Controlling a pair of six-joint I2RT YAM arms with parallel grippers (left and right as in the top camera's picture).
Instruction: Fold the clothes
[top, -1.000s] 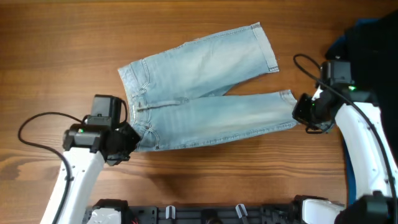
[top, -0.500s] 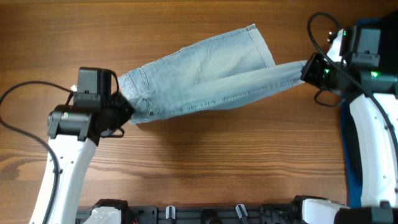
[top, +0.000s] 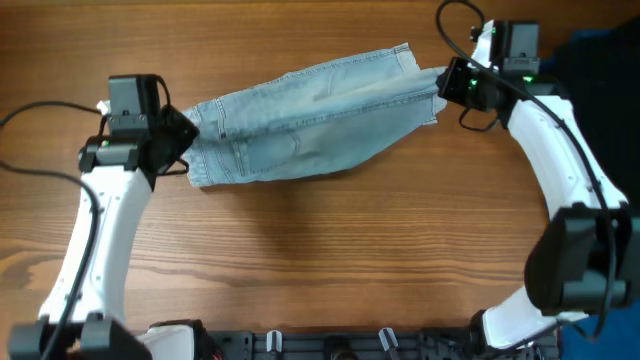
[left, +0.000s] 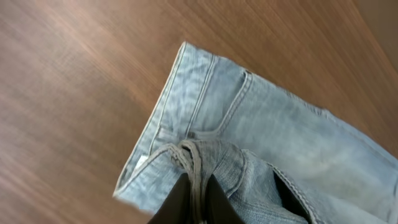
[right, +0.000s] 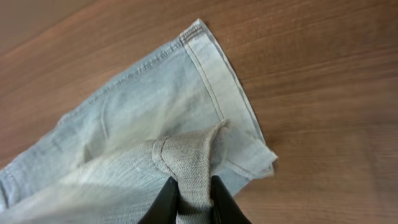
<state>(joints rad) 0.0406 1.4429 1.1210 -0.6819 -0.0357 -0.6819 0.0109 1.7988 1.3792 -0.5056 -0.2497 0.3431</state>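
The waistband end of the jeans in my left gripper should next move outward and down to the lower layer's far waist corner (top: 206, 107) (left: 188, 61), which is uncovered, and I will release it there.
Light blue denim jeans (top: 310, 120) lie across the far middle of the wooden table, one leg folded up over the other. My left gripper (top: 185, 140) is shut on the waistband end of the jeans (left: 198, 186), held over the lower layer of the waist. My right gripper (top: 447, 82) is shut on the hem of the upper leg (right: 193, 186), held over the hem of the other leg (right: 217, 93).
A dark blue and black pile of cloth (top: 600, 50) sits at the far right edge of the table. Bare wooden tabletop (top: 330, 250) lies in front of the jeans.
Both grippers have carried the near leg and waist corner away from me, over the far leg. The jeans went from spread open to folded lengthwise.
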